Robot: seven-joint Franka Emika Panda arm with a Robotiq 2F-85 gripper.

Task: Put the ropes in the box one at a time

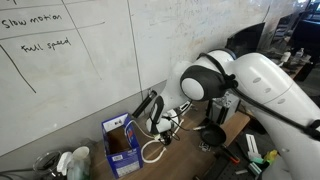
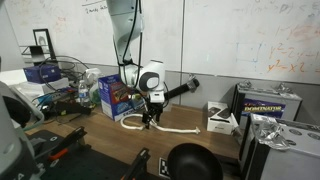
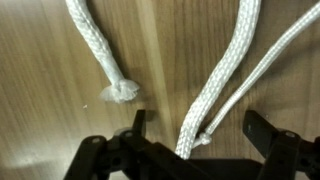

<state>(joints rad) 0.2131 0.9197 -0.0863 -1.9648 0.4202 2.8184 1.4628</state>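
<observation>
The robot's gripper should next stay low over the table and close its fingers around the thick white braided rope, because the rope runs between the open fingers.
In the wrist view a thick braided white rope (image 3: 225,75) and a thin cord (image 3: 265,65) beside it run over the wooden table and pass between the fingers of my open gripper (image 3: 200,126). Neither finger touches them. Another rope (image 3: 92,45) lies to the left and ends in a frayed tip. In both exterior views the gripper (image 1: 166,124) (image 2: 150,118) hangs low over the white ropes (image 1: 153,152) (image 2: 172,127) on the table, right next to the blue box (image 1: 122,146) (image 2: 112,95). The inside of the box can be seen from above in the first exterior view.
A black round object (image 2: 190,162) (image 1: 212,135) sits near the table's edge. A white device (image 2: 222,118) and a grey unit (image 2: 262,103) stand beyond the ropes. Clutter and bottles (image 1: 68,162) lie past the box. A whiteboard (image 1: 80,60) backs the table.
</observation>
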